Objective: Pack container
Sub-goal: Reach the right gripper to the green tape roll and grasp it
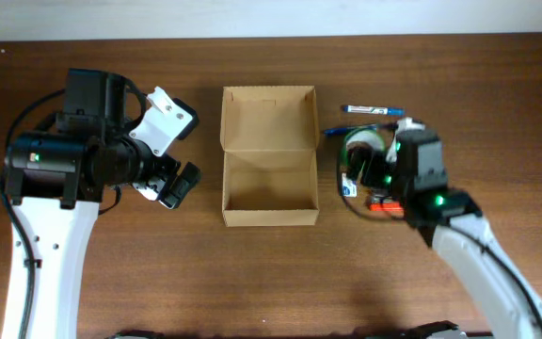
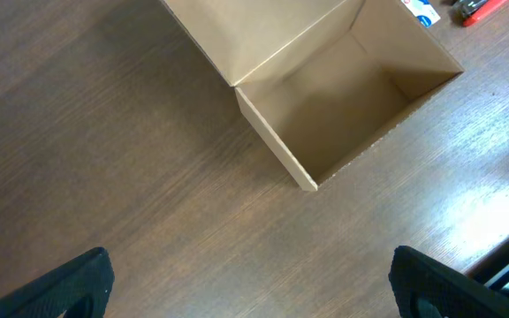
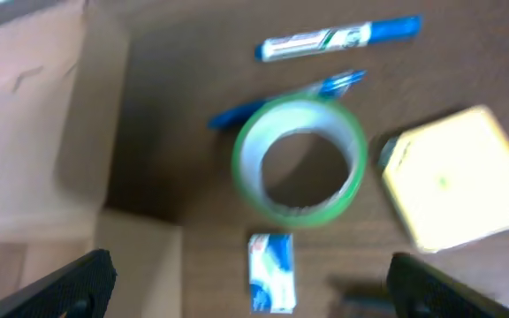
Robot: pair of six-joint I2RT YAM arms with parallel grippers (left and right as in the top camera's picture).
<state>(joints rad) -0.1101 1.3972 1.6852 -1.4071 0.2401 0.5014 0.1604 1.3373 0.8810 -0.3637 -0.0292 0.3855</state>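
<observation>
The robot next needs to move its right gripper down and outward, with its fingers open on both sides of the thin side of the green tape roll (image 3: 299, 212) beside the note pad.
The tan cardboard container (image 1: 269, 218) stands at the table's middle, its flap lid folded open at the back, with nothing inside. It also shows in the left wrist view (image 2: 272, 150). My left gripper (image 1: 172, 186) is open and empty over bare table left of the box (image 2: 254, 287). My right gripper (image 1: 373, 177) is open and empty above the stationery right of the box. In the blurred right wrist view a green tape roll (image 3: 299, 212), a small blue-white packet (image 3: 270, 272), a yellow note pad (image 3: 462, 177), a blue pen (image 3: 228, 115) and a blue-capped marker (image 3: 338, 40) lie ahead of the fingers (image 3: 254, 291).
The marker (image 1: 373, 111) lies farthest back on the right. A red-orange item (image 1: 384, 201) lies under my right wrist and shows at the top edge of the left wrist view (image 2: 477, 9). The table is dark brown wood.
</observation>
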